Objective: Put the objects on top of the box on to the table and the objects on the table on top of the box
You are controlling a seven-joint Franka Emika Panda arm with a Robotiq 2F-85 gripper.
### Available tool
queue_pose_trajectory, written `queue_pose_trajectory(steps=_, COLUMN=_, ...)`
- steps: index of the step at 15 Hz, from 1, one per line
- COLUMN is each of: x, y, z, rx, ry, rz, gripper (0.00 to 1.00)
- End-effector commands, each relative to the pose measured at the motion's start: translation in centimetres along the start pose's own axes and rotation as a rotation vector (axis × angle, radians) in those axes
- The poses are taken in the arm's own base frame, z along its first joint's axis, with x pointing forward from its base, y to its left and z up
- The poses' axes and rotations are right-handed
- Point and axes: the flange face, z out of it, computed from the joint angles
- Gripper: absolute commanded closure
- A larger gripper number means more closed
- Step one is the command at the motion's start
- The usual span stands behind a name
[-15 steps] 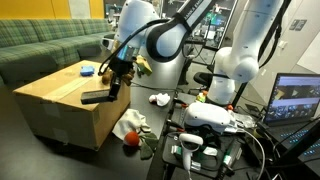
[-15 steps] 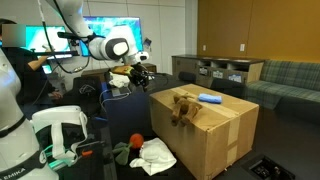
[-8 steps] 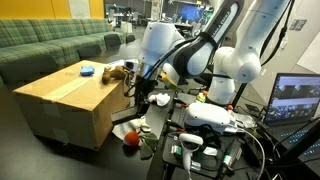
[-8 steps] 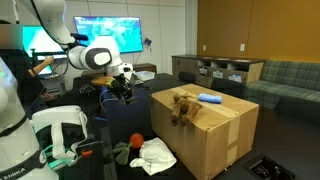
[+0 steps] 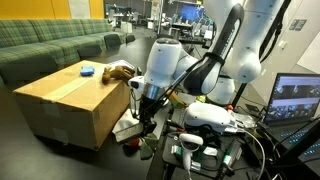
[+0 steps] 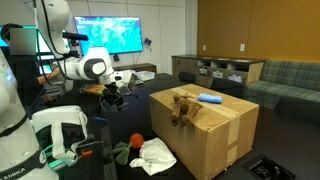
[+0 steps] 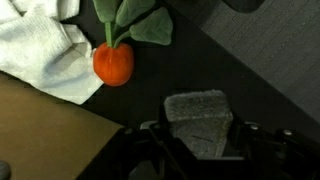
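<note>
The block goes down onto the dark table beside the orange plush vegetable (image 7: 113, 63) next, carried by my gripper.
A cardboard box (image 5: 60, 105) carries a brown plush toy (image 5: 120, 71) and a small blue object (image 5: 88, 71); both exterior views show them (image 6: 182, 105) (image 6: 209, 98). My gripper (image 5: 145, 106) hangs low beside the box, over the dark table. In the wrist view the gripper (image 7: 198, 138) is shut on a dark grey block (image 7: 198, 112). Below it lie an orange plush vegetable (image 7: 113, 63) with green leaves (image 7: 135, 20) and a white cloth (image 7: 40, 55).
The box corner (image 7: 40, 140) fills the lower left of the wrist view. A white device (image 5: 215, 118) with cables and a laptop (image 5: 300, 100) stand beside the arm. The white cloth (image 6: 155, 155) lies at the box's foot. A sofa (image 5: 50, 40) is behind.
My gripper has moved off the box top with the dark block, away from the box and down toward the table beside it. The plush toy and blue object have not moved.
</note>
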Motion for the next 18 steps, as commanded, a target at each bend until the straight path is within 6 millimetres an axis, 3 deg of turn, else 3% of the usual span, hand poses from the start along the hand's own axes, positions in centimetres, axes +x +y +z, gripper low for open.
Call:
queue_pose_trajectory(steps=1, x=-0.4, y=-1.2, z=2.6, rx=0.026, ry=-0.011, rz=0.016, gripper=0.68)
queue_pose_trajectory(steps=4, x=0.0, y=-1.6, z=4.5, rx=0.035, ry=-0.034, rz=0.034, gripper=0.68)
queue_pose_trajectory(steps=12, x=4.2, y=-1.2, z=9.3, rx=0.058, ry=-0.061, rz=0.156, gripper=0.68)
queue_pose_trajectory(steps=16, x=5.3, y=-1.5, z=11.3, rx=0.060, ry=-0.072, rz=0.168, gripper=0.68)
queue_pose_trajectory(steps=17, x=5.3, y=-1.6, z=11.5, rx=0.059, ry=-0.079, rz=0.166, gripper=0.18)
queue_pose_trajectory(steps=18, x=5.3, y=-1.8, z=11.6, rx=0.063, ry=-0.090, rz=0.160, gripper=0.18)
